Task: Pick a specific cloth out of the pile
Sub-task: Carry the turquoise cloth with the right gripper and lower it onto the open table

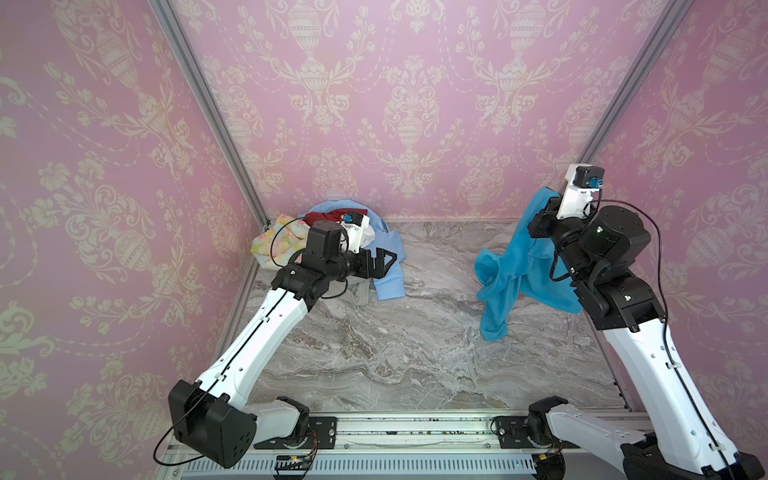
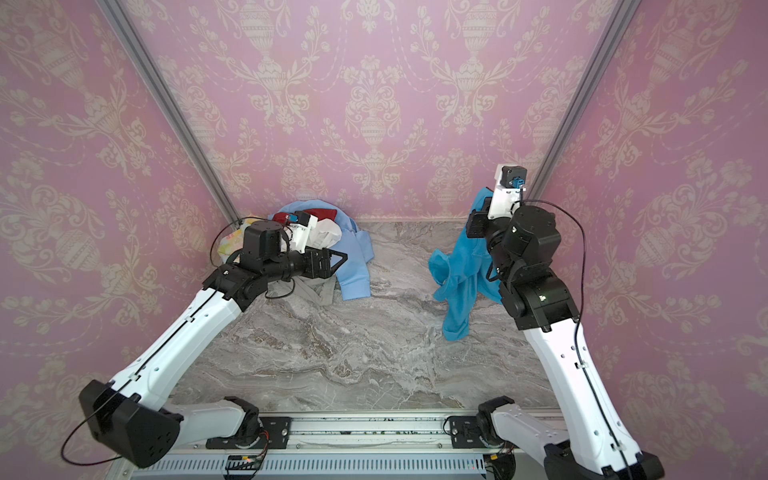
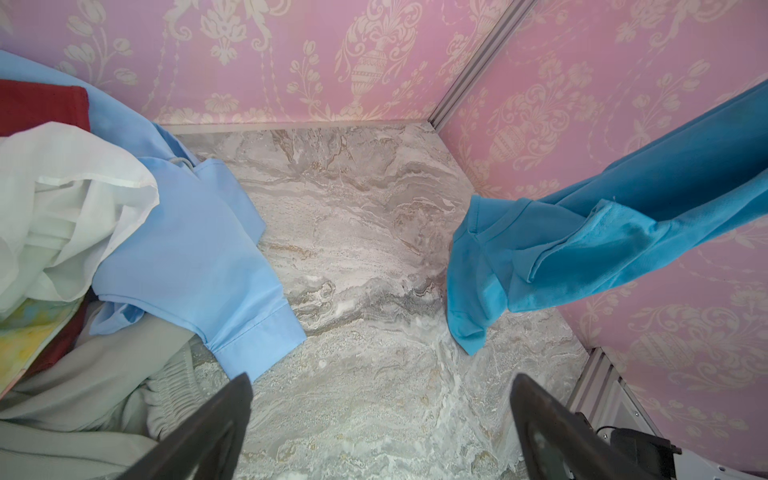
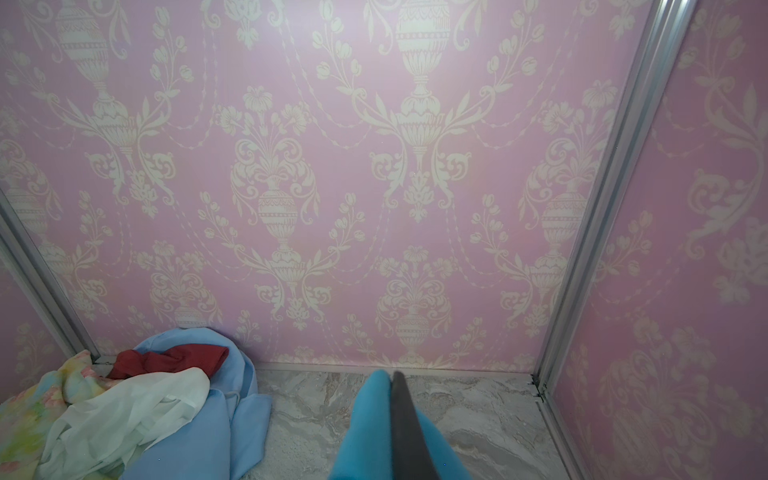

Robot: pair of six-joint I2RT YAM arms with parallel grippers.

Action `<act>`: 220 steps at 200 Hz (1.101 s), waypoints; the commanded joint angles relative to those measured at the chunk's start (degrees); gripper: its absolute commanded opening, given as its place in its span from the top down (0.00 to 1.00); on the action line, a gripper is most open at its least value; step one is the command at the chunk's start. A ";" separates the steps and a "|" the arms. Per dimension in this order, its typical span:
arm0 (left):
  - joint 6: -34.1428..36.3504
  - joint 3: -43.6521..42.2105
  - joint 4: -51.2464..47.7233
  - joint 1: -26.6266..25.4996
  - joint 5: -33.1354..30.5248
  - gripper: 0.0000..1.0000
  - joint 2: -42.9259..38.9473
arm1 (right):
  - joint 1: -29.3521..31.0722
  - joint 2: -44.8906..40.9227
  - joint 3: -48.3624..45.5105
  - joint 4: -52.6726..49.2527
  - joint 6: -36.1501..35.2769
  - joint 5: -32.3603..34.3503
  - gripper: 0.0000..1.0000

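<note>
My right gripper moves down next, fingers tipping downward, and releases the teal cloth's upper part, since the marble under the teal cloth's lower end [image 1: 495, 321] lies below, clear of the pile.
The teal cloth [image 1: 509, 266] [image 2: 459, 266] hangs in the air at the right, its lower end reaching the marble table [image 1: 415, 345]. My right gripper [image 1: 536, 210] [image 4: 392, 384] is raised near the back right corner and shut on the cloth's [image 4: 370, 424] upper part; one dark finger shows against the fabric. The pile [image 1: 286, 243] [image 4: 137, 399] lies in the back left corner: floral yellow, white, dark red, pale sky-blue and grey pieces. My left gripper [image 1: 384, 264] [image 3: 380, 380] hovers open beside the pile's pale blue sleeve [image 3: 232, 307], nothing between its fingers.
Pink patterned walls with aluminium posts close in the table at the back and on both sides. A metal rail [image 1: 415, 432] with both arm bases runs along the front edge. Bare marble lies between the pile and the hanging cloth [image 3: 582, 249].
</note>
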 commanded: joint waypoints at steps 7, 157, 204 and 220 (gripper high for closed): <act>0.97 -0.03 0.92 -0.62 -1.28 0.01 0.29 | -1.48 -0.56 -5.51 -2.90 3.17 -2.99 1.00; 0.74 -4.85 4.63 -0.63 -2.30 0.02 0.59 | -5.45 -8.17 -42.61 -7.63 28.84 -2.36 0.98; 0.34 -4.94 5.01 -0.61 -2.17 0.01 0.91 | -5.45 -1.22 -47.61 -4.89 33.25 -6.01 0.83; 0.54 -5.03 4.98 -0.56 -2.52 0.02 0.62 | -5.45 1.91 -48.45 -3.41 33.63 -6.68 0.71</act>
